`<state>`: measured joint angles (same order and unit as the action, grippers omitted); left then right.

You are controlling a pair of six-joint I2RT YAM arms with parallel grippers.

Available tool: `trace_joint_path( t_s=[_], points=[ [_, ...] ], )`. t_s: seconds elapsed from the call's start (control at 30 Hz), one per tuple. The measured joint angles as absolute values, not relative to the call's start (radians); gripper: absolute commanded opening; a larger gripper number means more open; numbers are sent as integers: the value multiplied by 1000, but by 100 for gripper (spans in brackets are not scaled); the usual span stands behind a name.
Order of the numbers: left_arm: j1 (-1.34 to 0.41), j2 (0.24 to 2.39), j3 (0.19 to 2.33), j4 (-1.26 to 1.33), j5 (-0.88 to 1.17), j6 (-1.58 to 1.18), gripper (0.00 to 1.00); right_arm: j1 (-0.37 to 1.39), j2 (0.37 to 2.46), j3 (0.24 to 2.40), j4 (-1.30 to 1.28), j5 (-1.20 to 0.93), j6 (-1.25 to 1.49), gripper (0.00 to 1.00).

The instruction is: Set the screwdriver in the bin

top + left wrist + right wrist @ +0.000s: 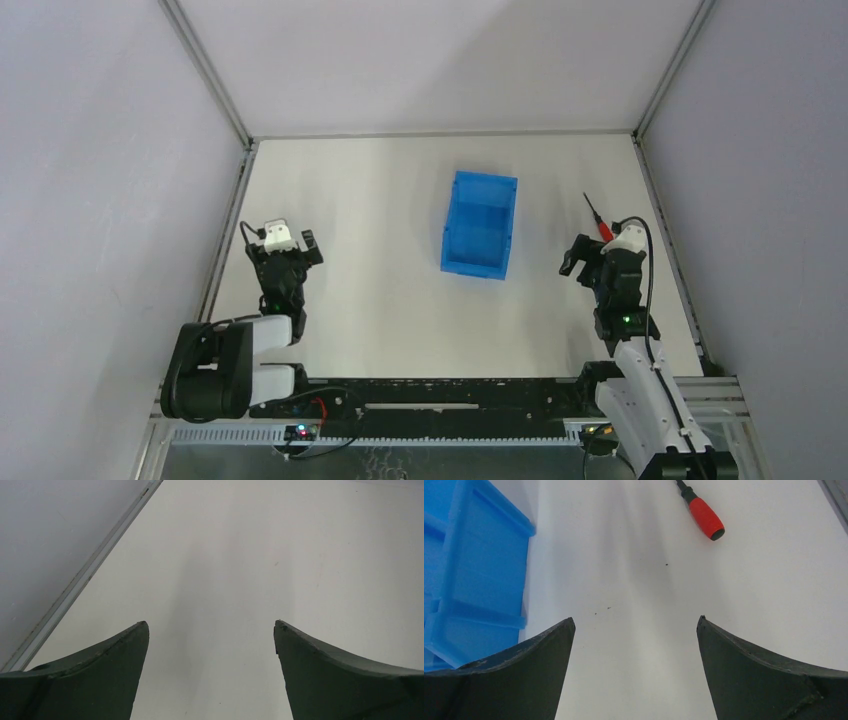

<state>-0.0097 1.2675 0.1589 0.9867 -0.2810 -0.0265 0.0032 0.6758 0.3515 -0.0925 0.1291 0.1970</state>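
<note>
My right gripper is open and the screwdriver lies on the tabletop beyond its fingers, so next it needs to move outward and down onto the red handle's end by the black shaft (600, 222) (695, 505).
The blue bin (480, 224) stands empty at the middle of the white table; its side wall also shows at the left of the right wrist view (474, 575). The screwdriver (596, 215), red handle and thin black shaft, lies on the table to the right of the bin, just beyond my right gripper (597, 250). In the right wrist view its red handle (705, 517) lies ahead and slightly right of the open, empty gripper (635, 621). My left gripper (285, 245) is at the left side of the table, open and empty (211, 624), over bare table.
Grey enclosure walls with metal corner rails (225, 225) bound the table at the left, back and right (665, 230). The screwdriver lies near the right rail. The arms' bases and a black cable rail (430, 395) run along the near edge.
</note>
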Motion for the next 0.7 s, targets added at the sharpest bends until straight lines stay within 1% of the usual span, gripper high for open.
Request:
trace_joint_path(
  t_s=[0.2, 0.33, 0.5, 0.57, 0.7],
  points=[
    [-10, 1267, 159, 987, -281, -27, 100, 17, 680, 371, -110, 131, 198, 100],
    [-10, 1267, 159, 987, -281, -27, 100, 20, 767, 523, -181, 171, 186, 100],
    [-10, 1267, 159, 987, -281, -27, 100, -23, 1020, 870, -297, 182, 134, 100],
    [-10, 1267, 159, 987, -281, -27, 100, -74, 1149, 1014, -343, 142, 98, 100],
    [-10, 1267, 159, 987, -281, -27, 100, -131, 1372, 1208, -432, 67, 20, 100]
  ],
)
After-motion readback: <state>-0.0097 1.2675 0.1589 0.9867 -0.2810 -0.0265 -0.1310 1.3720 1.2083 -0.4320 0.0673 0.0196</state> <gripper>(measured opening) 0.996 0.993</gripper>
